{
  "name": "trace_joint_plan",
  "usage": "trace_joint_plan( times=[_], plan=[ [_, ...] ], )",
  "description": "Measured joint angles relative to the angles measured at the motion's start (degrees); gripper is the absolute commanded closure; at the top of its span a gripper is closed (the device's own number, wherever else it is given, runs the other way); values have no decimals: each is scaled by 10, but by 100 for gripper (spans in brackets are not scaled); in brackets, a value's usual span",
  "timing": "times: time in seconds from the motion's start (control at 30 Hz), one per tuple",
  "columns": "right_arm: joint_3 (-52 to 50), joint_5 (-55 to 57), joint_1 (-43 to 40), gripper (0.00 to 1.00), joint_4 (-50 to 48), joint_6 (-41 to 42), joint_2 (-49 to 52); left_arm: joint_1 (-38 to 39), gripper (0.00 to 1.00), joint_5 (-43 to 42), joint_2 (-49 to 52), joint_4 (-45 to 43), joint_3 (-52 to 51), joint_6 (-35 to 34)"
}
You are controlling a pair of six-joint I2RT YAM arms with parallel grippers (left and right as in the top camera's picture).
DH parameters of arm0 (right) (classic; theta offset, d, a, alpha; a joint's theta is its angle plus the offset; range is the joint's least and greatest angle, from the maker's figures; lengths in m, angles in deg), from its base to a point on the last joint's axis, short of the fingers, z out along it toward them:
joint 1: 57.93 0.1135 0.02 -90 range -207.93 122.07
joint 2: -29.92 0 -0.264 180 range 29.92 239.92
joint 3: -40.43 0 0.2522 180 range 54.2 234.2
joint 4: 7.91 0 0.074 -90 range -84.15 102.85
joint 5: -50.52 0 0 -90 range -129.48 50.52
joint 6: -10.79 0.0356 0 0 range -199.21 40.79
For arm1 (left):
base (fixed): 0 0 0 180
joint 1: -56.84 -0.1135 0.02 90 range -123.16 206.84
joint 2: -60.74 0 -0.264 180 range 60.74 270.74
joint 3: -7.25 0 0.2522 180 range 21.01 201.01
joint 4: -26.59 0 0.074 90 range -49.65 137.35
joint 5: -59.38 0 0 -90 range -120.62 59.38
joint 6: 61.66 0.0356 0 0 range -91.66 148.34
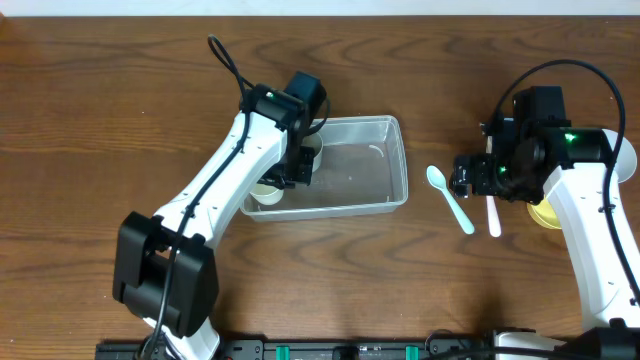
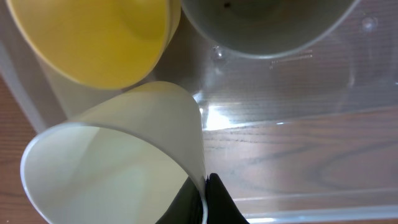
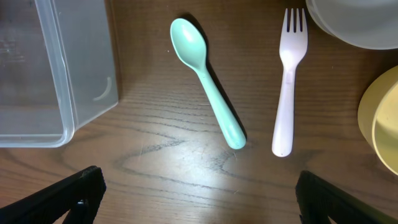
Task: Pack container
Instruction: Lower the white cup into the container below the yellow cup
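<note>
My left gripper lowers the white cup into the container's near corner (image 1: 261, 199) next, since the yellow cup takes the space beyond that corner. It then releases the white cup's rim.
The clear rectangular container (image 1: 378, 166) lies at the table's middle; its corner shows in the right wrist view (image 3: 56, 81). My left gripper (image 1: 298, 168) is inside its left end, shut on the rim of a white cup (image 2: 118, 162). In the left wrist view a yellow cup (image 2: 93, 37) and a grey-green cup (image 2: 261, 25) lie in the container (image 2: 298, 93) beyond the white cup. My right gripper (image 3: 199, 199) is open and empty above the table, over a mint spoon (image 3: 208, 93) and a pale pink fork (image 3: 287, 81), which also show overhead as the spoon (image 1: 450, 198) and the fork (image 1: 493, 215).
A yellow bowl (image 3: 382, 121) and a white bowl (image 3: 357, 22) sit to the right of the fork. Overhead, the yellow bowl (image 1: 545, 212) is partly hidden under my right arm. Bare wood lies between the container and the spoon.
</note>
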Motion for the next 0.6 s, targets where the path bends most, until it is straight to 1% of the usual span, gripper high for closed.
trace_joint_plan(
  times=[0.13,0.27,0.6],
  plan=[
    [0,0,0,1,0,0,0,0,94,0,13,-11,-3,0],
    [0,0,0,1,0,0,0,0,94,0,14,-36,-27,1],
    [0,0,0,1,0,0,0,-3,93,-2,15,-61,-73,4]
  ],
)
